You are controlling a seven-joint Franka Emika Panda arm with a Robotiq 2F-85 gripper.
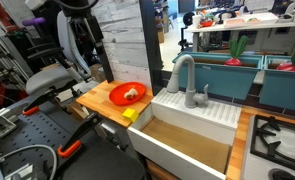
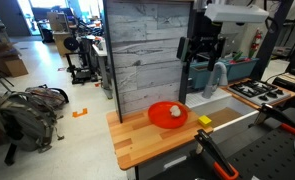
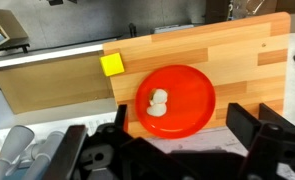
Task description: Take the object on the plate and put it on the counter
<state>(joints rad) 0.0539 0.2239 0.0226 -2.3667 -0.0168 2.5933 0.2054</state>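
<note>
The small pale cream lump (image 1: 132, 94) (image 3: 158, 102) is uncovered on the red-orange plate, well below the open fingers. My gripper will move down toward it next with its fingers still spread.
The small pale cream object (image 3: 158, 101) lies on the left part of the round red-orange plate (image 3: 192, 85). The plate rests on the light wooden counter (image 3: 227, 50). In both exterior views the object (image 1: 133, 94) (image 2: 173, 117) sits on the plate (image 1: 115, 97) (image 2: 159, 110) on the counter (image 1: 95, 100) (image 2: 137, 140). My gripper (image 3: 179, 112) is open and empty, its two black fingers spread wide, well above the plate's near edge. In an exterior view the gripper (image 2: 200, 60) hangs high over the sink side of the counter.
A bright yellow square block (image 3: 112, 64) (image 1: 129, 114) (image 2: 204, 121) sits at the counter's edge by the white sink (image 1: 192, 110) with its grey faucet (image 1: 182, 75). A stove top (image 1: 277, 135) lies beyond the sink. A wood-plank wall (image 2: 147, 50) stands behind the counter.
</note>
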